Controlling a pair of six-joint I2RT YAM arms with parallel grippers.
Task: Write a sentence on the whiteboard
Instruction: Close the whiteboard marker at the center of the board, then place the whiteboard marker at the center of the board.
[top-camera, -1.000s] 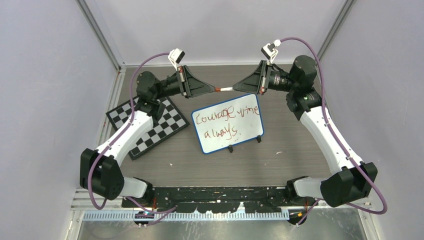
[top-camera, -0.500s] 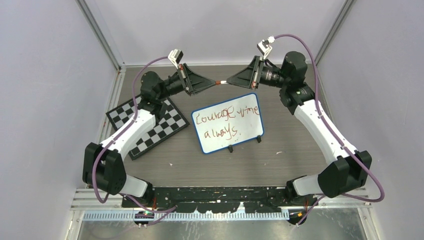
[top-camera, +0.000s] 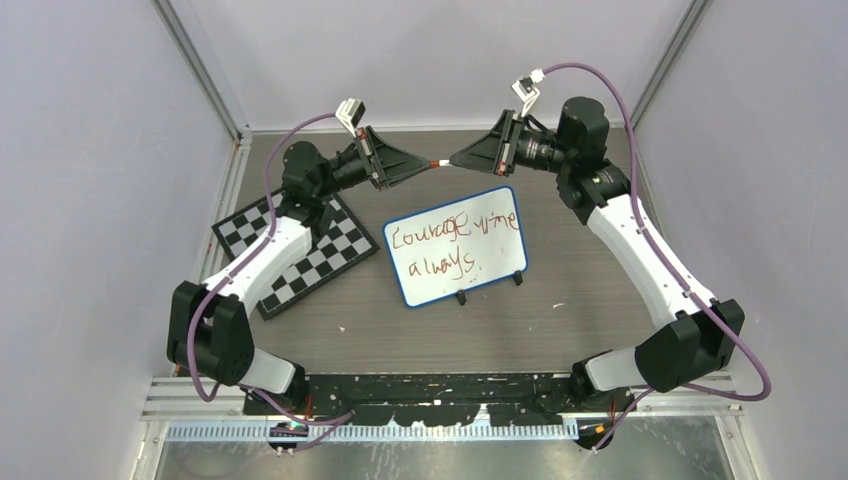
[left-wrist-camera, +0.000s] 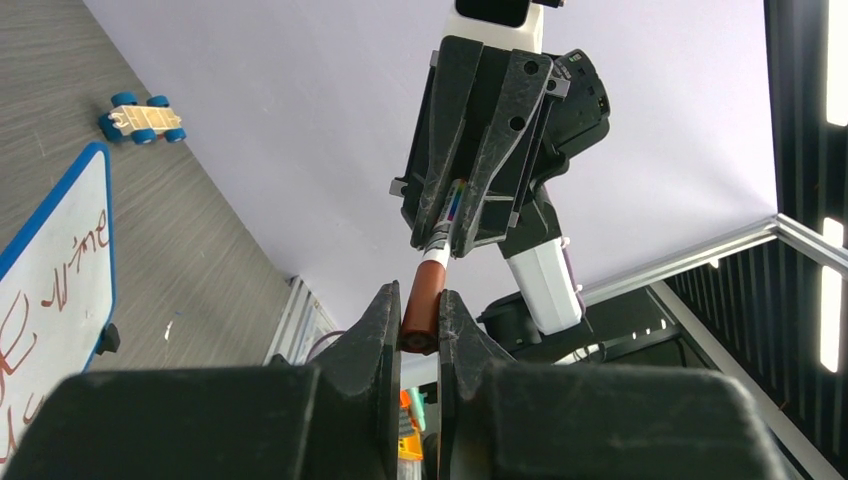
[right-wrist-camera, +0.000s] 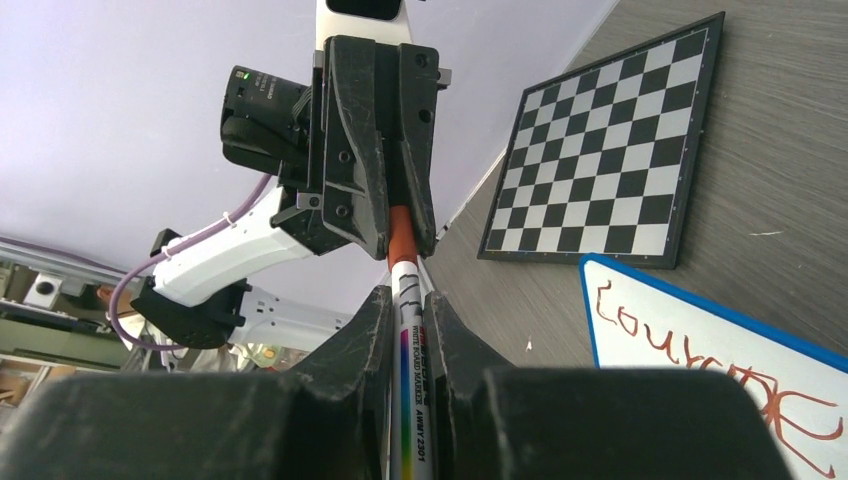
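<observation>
My left gripper next moves back and down to the bare tabletop (top-camera: 360, 277) beside the chessboard and releases the marker, as the whiteboard (top-camera: 456, 262) already carries its sentence.
The blue-framed whiteboard (top-camera: 456, 262) lies mid-table on its black clip feet, and the sentence (top-camera: 452, 236) runs across it in brownish-red, in two lines. Behind it, above the table, my two grippers meet tip to tip around one marker (top-camera: 440, 163). My left gripper (top-camera: 428, 166) (left-wrist-camera: 417, 300) is shut on the marker's brown-red cap (left-wrist-camera: 424, 290). My right gripper (top-camera: 452, 161) (right-wrist-camera: 409, 300) is shut on the white marker barrel (right-wrist-camera: 410, 345). In the right wrist view the cap (right-wrist-camera: 400, 235) sits between the left gripper's fingers. A corner of the whiteboard (right-wrist-camera: 700, 345) shows there too.
A black-and-white chessboard (top-camera: 295, 250) (right-wrist-camera: 610, 160) lies left of the whiteboard, under my left arm. A small toy car with blue wheels (left-wrist-camera: 143, 118) sits on the table beyond the whiteboard's (left-wrist-camera: 60, 260) far corner. Pale grey walls close in the back and sides.
Both grippers have moved toward the back wall with the marker between them. The right gripper has shifted left, and less white barrel shows between the tips.
</observation>
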